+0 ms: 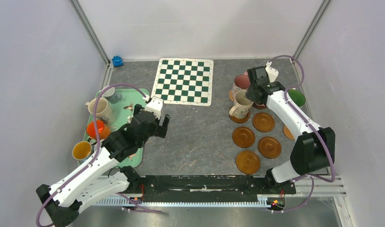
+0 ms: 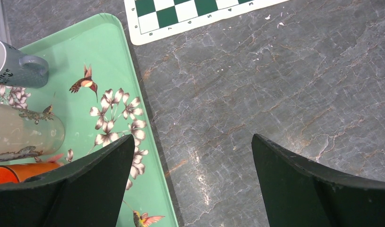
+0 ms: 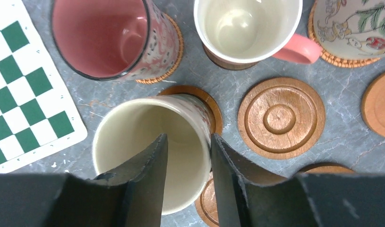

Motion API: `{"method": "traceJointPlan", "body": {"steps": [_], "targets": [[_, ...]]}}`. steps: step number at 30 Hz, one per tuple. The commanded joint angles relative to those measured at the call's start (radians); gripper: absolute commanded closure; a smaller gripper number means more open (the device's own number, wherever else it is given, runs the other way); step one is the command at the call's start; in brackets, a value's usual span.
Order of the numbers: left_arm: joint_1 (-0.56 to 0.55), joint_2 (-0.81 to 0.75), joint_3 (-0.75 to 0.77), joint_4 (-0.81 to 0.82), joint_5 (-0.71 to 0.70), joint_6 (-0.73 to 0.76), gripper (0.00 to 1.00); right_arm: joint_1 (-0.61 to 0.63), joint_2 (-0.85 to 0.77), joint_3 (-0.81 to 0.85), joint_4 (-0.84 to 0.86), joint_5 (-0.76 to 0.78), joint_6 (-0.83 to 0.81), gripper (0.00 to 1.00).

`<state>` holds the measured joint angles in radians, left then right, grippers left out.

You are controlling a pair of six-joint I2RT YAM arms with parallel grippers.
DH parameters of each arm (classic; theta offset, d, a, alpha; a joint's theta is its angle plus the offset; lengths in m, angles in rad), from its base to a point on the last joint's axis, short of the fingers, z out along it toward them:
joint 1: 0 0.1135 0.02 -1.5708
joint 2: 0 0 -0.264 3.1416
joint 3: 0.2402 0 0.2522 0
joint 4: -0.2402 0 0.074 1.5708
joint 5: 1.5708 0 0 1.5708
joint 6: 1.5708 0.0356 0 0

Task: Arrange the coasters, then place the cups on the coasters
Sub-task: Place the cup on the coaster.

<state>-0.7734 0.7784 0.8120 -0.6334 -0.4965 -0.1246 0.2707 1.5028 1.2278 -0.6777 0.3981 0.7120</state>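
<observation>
I need to swing my left gripper to the left in the top view, to the rim of the yellow cup by the orange cup above it, then turn and lower my gripper, because there are empty coasters.
A cream cup (image 3: 143, 142) stands on a brown coaster (image 3: 207, 101) at the right of the table. My right gripper (image 3: 188, 138) hangs over its rim, one finger inside and one outside. The jaws are parted and the inner finger is clear of the cup wall. Around it stand a pink-lined cup (image 3: 100, 38), a white cup with a pink handle (image 3: 247, 26) and a patterned cup (image 3: 355, 23), each on a coaster. Several empty coasters (image 1: 263, 122) lie nearer the arms. My left gripper (image 2: 192, 137) is open and empty above the tray's right edge.
The mint-green tray (image 2: 115, 56) at the left holds a cream cup (image 1: 99, 109), an orange cup (image 1: 96, 128), a yellow cup (image 1: 81, 150) and a small grey cup (image 2: 20, 66). A green-lined cup (image 1: 296, 98) sits far right. The chequered mat (image 1: 184, 81) lies at the back.
</observation>
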Motion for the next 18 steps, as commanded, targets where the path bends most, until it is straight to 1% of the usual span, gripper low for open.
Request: {"method": "traceJointPlan", "body": {"steps": [1, 5, 8, 11, 13, 18], "targets": [[0.002, 0.0, 0.004, 0.019, -0.04, 0.017, 0.0, -0.004, -0.032, 0.098, 0.004, 0.002, -0.033, 0.57], [0.002, 0.004, 0.017, 0.003, -0.112, -0.007, 0.0, -0.004, -0.081, 0.119, 0.031, -0.059, -0.1, 0.43], [0.003, 0.029, 0.039, -0.024, -0.197, -0.05, 0.0, -0.002, -0.133, 0.103, 0.108, -0.19, -0.184, 0.35], [0.011, 0.071, 0.071, -0.076, -0.296, -0.11, 0.0, 0.003, -0.193, 0.074, 0.174, -0.312, -0.269, 0.33], [0.036, 0.099, 0.096, -0.123, -0.328, -0.166, 0.0, 0.011, -0.234, 0.067, 0.193, -0.351, -0.302, 0.33], [0.173, 0.12, 0.124, -0.201, -0.341, -0.292, 0.0, 0.037, -0.322, 0.002, 0.238, -0.465, -0.352, 0.33]]}}
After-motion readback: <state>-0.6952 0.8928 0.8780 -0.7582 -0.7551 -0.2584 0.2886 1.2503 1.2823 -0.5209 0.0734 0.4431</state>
